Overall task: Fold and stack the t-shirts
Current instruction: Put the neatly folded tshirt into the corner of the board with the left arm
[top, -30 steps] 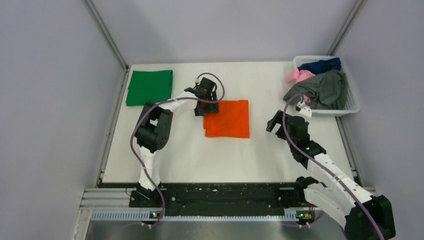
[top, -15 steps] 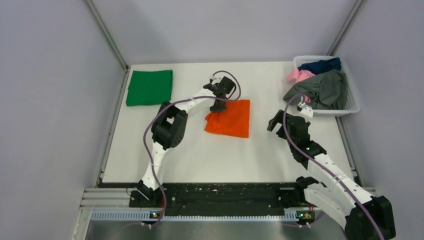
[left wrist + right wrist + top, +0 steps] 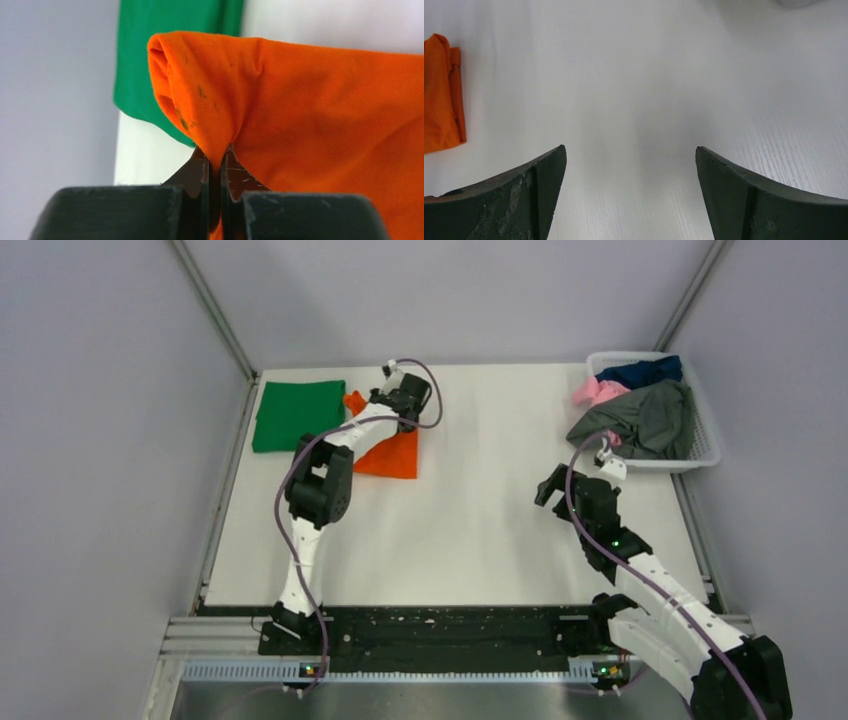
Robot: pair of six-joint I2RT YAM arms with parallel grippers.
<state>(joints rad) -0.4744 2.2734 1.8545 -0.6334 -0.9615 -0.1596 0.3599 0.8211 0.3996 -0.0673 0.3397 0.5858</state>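
One t-shirt is already folded flat, so I should raise my left gripper, move it to the left in the top view and release the fold of the orange t-shirt over the green t-shirt.
The folded orange t-shirt (image 3: 392,453) hangs partly lifted beside the folded green t-shirt (image 3: 298,414) at the table's back left. My left gripper (image 3: 392,412) is shut on a pinched fold of the orange t-shirt (image 3: 310,105), with the green t-shirt (image 3: 165,50) showing behind it. Over bare table at the right, my right gripper (image 3: 556,486) stands open with nothing between its fingertips; the orange t-shirt (image 3: 441,95) shows at the left edge of the right wrist view. Grey (image 3: 640,420), pink (image 3: 597,391) and navy (image 3: 640,370) t-shirts lie in the basket.
A white lattice basket (image 3: 706,445) stands at the back right corner. Grey walls with metal corner posts close in the table on three sides. The arms' black base rail (image 3: 440,625) runs along the near edge.
My left gripper shut on the orange t-shirt's edge, lifted it and dragged it left toward the green t-shirt. The right arm stayed still.
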